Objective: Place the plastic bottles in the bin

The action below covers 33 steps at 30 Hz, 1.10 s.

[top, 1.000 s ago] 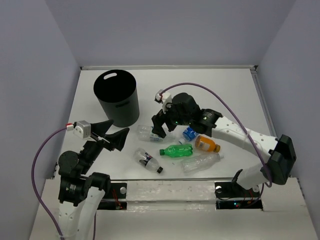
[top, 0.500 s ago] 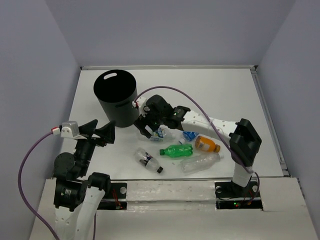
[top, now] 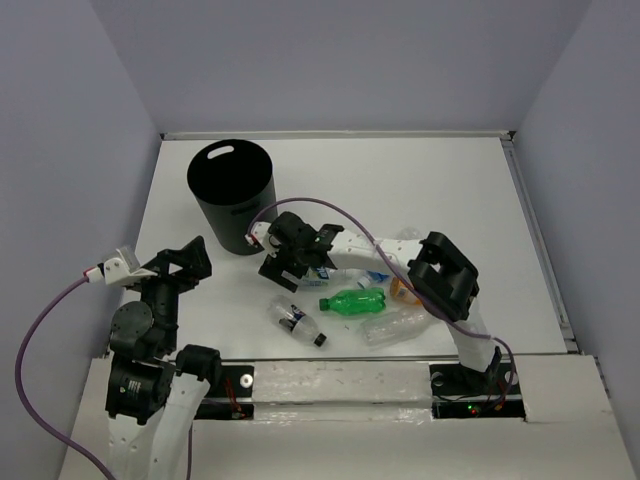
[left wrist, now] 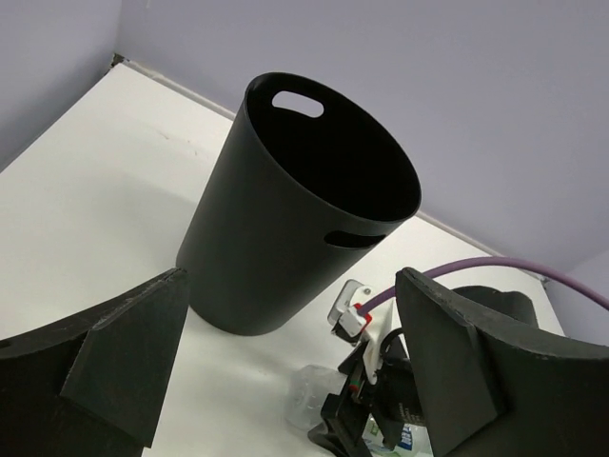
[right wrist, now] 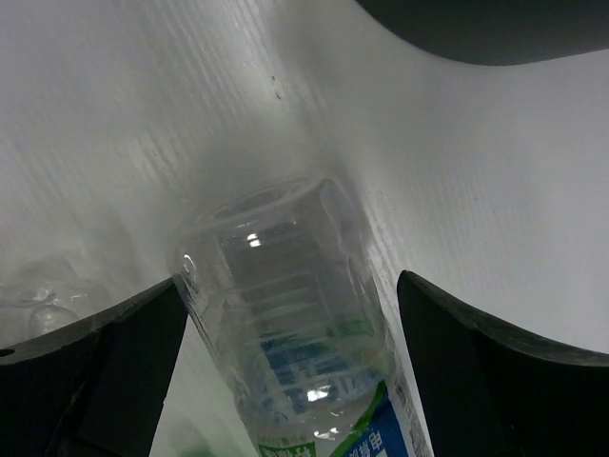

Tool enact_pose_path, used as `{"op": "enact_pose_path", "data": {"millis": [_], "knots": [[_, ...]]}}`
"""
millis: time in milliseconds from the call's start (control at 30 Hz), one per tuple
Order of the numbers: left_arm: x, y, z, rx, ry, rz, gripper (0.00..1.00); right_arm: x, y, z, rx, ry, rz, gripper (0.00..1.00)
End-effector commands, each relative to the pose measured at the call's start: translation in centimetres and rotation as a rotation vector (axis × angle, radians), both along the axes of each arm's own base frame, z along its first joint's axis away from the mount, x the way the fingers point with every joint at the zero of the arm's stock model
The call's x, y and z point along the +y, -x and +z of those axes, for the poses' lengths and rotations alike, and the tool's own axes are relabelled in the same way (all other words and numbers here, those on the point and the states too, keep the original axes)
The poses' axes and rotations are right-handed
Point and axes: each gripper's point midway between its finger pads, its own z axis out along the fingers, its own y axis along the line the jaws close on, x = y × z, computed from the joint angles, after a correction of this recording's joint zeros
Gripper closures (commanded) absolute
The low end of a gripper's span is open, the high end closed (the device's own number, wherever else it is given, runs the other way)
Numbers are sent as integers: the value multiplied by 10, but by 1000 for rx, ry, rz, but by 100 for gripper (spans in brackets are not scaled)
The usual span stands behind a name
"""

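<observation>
My right gripper will stay low and close its fingers on the clear blue-labelled bottle between them first.
The bin is a tall black round wastebasket at the back left, and it fills the left wrist view. The plastic bottles lie in a cluster to its right. A clear blue-labelled bottle lies between the fingers of my right gripper, which is still open around the bottle. In front lie a green bottle, a clear black-capped bottle and another clear bottle. The orange bottle is partly hidden by the right arm. My left gripper hangs open and empty, left of the bin's foot.
The right arm's purple cable arcs over the bottle cluster. Grey walls close the table at the back and both sides. The right gripper sits close to the bin's base, as the left wrist view shows.
The right gripper has swung left and down from the middle of the cluster to straddle the clear bottle near the bin. The left gripper has drawn back to the left.
</observation>
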Motion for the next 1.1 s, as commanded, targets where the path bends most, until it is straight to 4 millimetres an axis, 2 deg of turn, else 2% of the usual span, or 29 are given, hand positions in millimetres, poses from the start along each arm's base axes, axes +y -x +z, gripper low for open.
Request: {"op": "enact_pose_path", "data": {"millis": [0, 200, 267, 333, 400, 433, 567, 600, 633, 667, 700, 733, 800, 900, 967, 1000, 1067], "knots": [[1, 1, 18, -54, 23, 4, 1, 9, -15, 16, -83, 2, 17, 7], [-2, 0, 16, -52, 18, -8, 1, 7, -23, 12, -150, 9, 39, 23], [-3, -1, 17, -54, 17, -16, 1, 10, -28, 22, -202, -25, 47, 34], [-3, -1, 16, -52, 16, -17, 1, 8, -30, 26, -225, -37, 41, 38], [-4, -1, 16, -54, 16, -19, 1, 13, -32, 50, -265, -102, 39, 43], [-4, -2, 16, -52, 13, -20, 1, 15, -33, 70, -293, -153, 36, 43], [-4, -3, 15, -49, 10, -22, 1, 18, -26, 124, -344, -315, 25, 43], [-4, -2, 15, -49, 12, -20, 1, 15, -22, 160, -377, -393, 22, 43], [-3, -2, 16, -50, 13, -16, 1, 15, -20, 180, -400, -450, 23, 44], [-3, -2, 16, -50, 14, -16, 1, 12, -15, 191, -397, -483, 22, 44], [-3, -2, 16, -49, 15, -14, 1, 12, -13, 214, -426, -542, 16, 44], [-2, -1, 17, -51, 17, -10, 1, 6, -10, 249, -468, -624, 0, 45], [-1, -2, 16, -43, 18, -2, 1, 0, -9, 289, -512, -719, -27, 48], [1, -2, 15, -44, 25, 10, 1, -3, -4, 364, -597, -921, -38, 49], [1, -2, 13, -46, 28, 12, 1, 3, -6, 396, -635, -1036, -43, 51], [2, -2, 14, -47, 29, 17, 1, 3, -6, 422, -662, -1097, -48, 51], [1, -2, 13, -46, 28, 11, 1, 12, -16, 439, -701, -1178, -77, 52]]}}
